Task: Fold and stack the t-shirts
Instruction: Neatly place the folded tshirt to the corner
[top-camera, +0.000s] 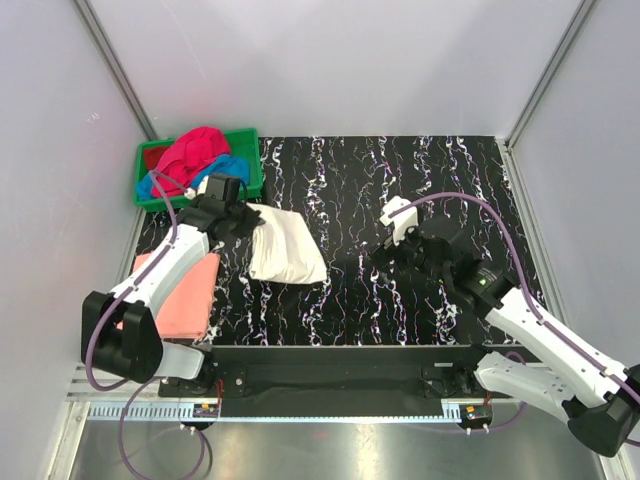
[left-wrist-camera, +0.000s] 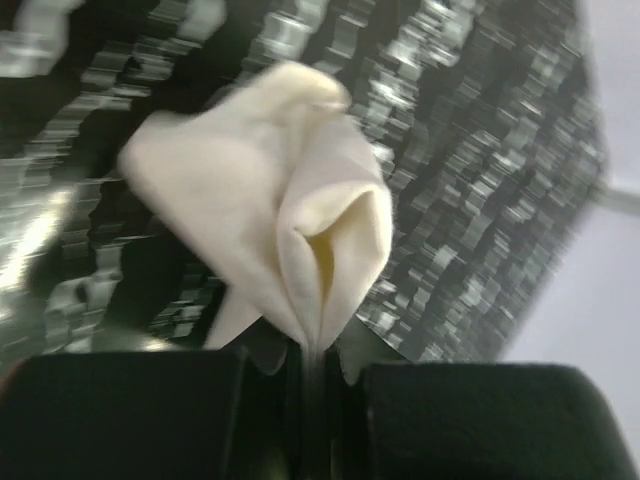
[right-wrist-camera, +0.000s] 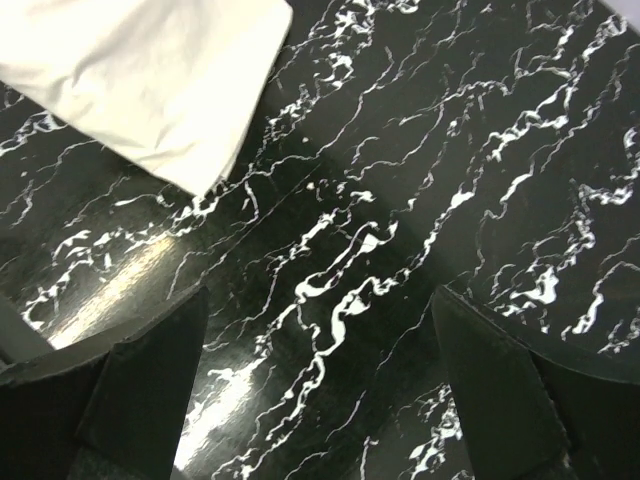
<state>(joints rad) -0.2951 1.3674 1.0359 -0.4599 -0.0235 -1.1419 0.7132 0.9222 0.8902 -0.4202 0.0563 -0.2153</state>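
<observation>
My left gripper carries the cream t-shirt to the left in the top view next. It then releases it over the folded salmon-pink t-shirt, as that lies flat for stacking.
A folded cream t-shirt lies left of the table's middle. My left gripper is shut on its upper left corner; in the left wrist view the cream cloth bunches up and runs down between the closed fingers. A folded salmon-pink t-shirt lies flat at the left front, under the left arm. Magenta-red and blue t-shirts lie crumpled in the green crate. My right gripper hovers open over bare table right of the cream shirt, whose corner shows in the right wrist view.
The black marbled tabletop is walled in by white panels on the left, back and right. The green crate stands in the back left corner. A metal rail with both arm bases runs along the near edge.
</observation>
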